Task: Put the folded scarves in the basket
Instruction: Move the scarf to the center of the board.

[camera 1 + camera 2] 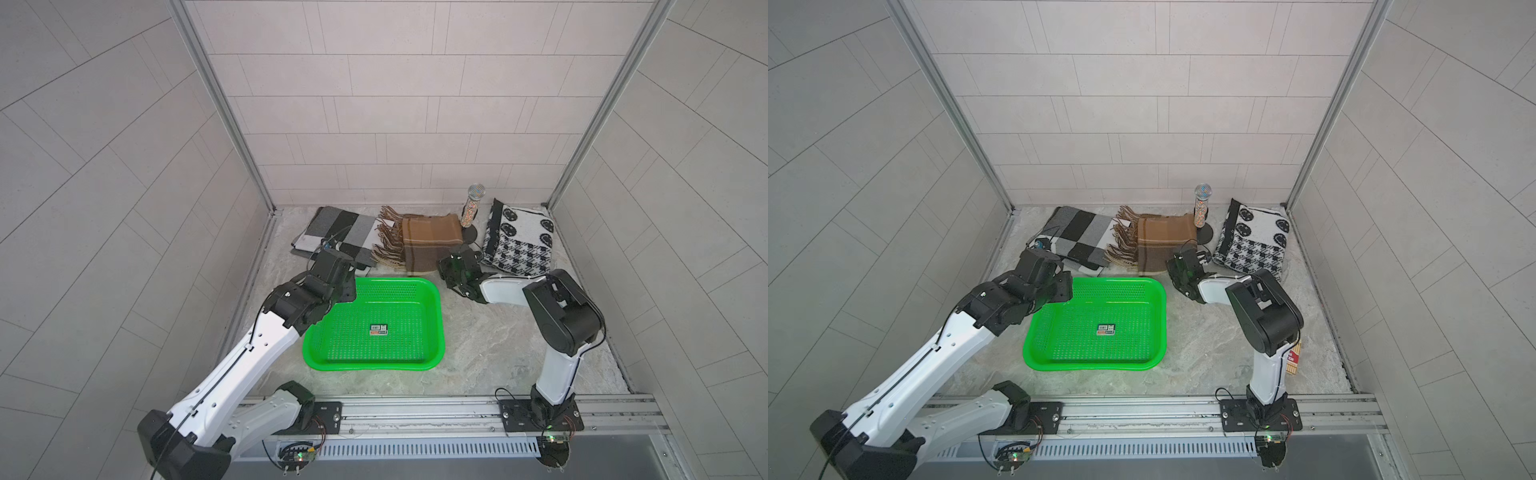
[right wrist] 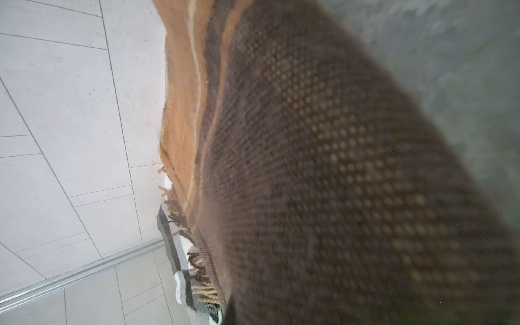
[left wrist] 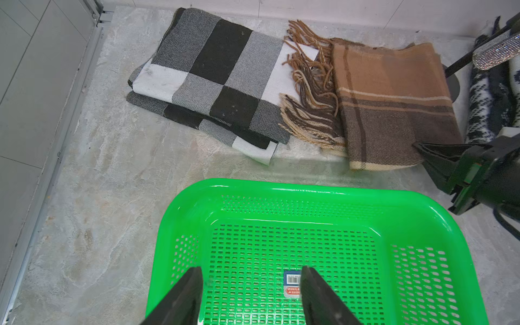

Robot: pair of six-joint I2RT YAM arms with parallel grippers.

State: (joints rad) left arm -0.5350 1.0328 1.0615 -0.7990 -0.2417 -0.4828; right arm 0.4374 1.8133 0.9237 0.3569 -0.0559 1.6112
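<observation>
The scarf's near corner in my right gripper should next be pulled back, away from the basket, onto the floor beside it and released, as it's bare there.
The folded scarf [image 1: 428, 243] [image 1: 1163, 245] [image 3: 394, 107], brown plaid with fringe, lies flat at the back of the floor, just beyond the basket. The bright green basket [image 1: 434, 328] [image 1: 1160, 320] [image 3: 309, 188] holds nothing but a sticker on its floor. My right gripper [image 1: 441, 265] [image 1: 1170, 264] [image 3: 417, 145] is shut on the scarf's near right corner. In the right wrist view the brown weave [image 2: 337, 168] fills the picture and hides the fingers. My left gripper [image 1: 351, 286] [image 1: 1066, 286] [image 3: 250, 274] hangs open over the basket's far left corner, with nothing in it.
A black, grey and white check scarf [image 1: 336, 235] lies left of the brown one. A black-and-white patterned scarf [image 1: 519, 241] lies to its right. A glittery cylinder on a round stand [image 1: 471, 205] rises behind them. Tiled walls close three sides.
</observation>
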